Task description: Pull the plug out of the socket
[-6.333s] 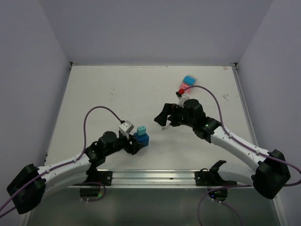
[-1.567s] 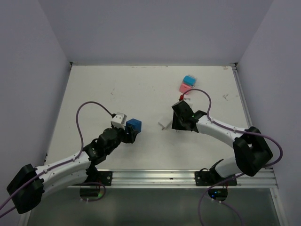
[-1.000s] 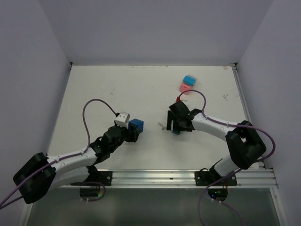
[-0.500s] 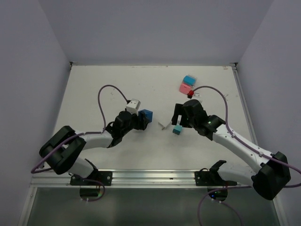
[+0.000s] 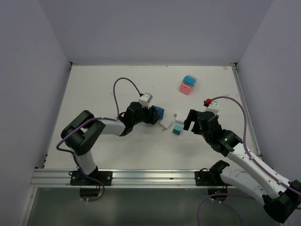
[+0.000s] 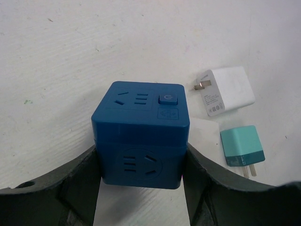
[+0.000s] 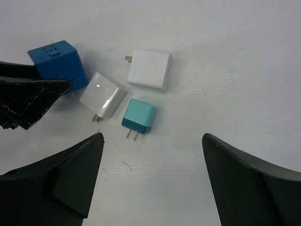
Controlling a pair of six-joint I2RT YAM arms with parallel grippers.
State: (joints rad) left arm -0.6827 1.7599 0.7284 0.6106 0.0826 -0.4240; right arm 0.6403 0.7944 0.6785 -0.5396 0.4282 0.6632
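The tabletop is bare just outward of my left gripper and to its right in the top view. I should carry the plugless socket cube there next and release it.
The blue socket cube (image 6: 141, 134) sits between the fingers of my left gripper (image 6: 141, 147), which is shut on its two sides; no plug is in it. In the top view the cube (image 5: 158, 112) is near the table's middle, at the tip of my left gripper (image 5: 153, 114). The teal plug (image 7: 139, 116) lies loose on the table with its prongs toward my right gripper (image 7: 153, 139), which is open, empty and a little back from it. The plug also shows in the top view (image 5: 178, 128) and in the left wrist view (image 6: 242, 146). My right gripper (image 5: 189, 123) is just right of it.
A white plug (image 7: 149, 69) and a silvery white plug (image 7: 103, 94) lie beside the teal plug, between the two grippers. A pink cube (image 5: 185, 88) and a light blue cube (image 5: 190, 79) stand at the back right. Walls enclose the table on three sides.
The teal plug came off the blue cube and now lies on the table. My left arm carried the cube right, toward the middle. My right gripper let go and drew back to the right.
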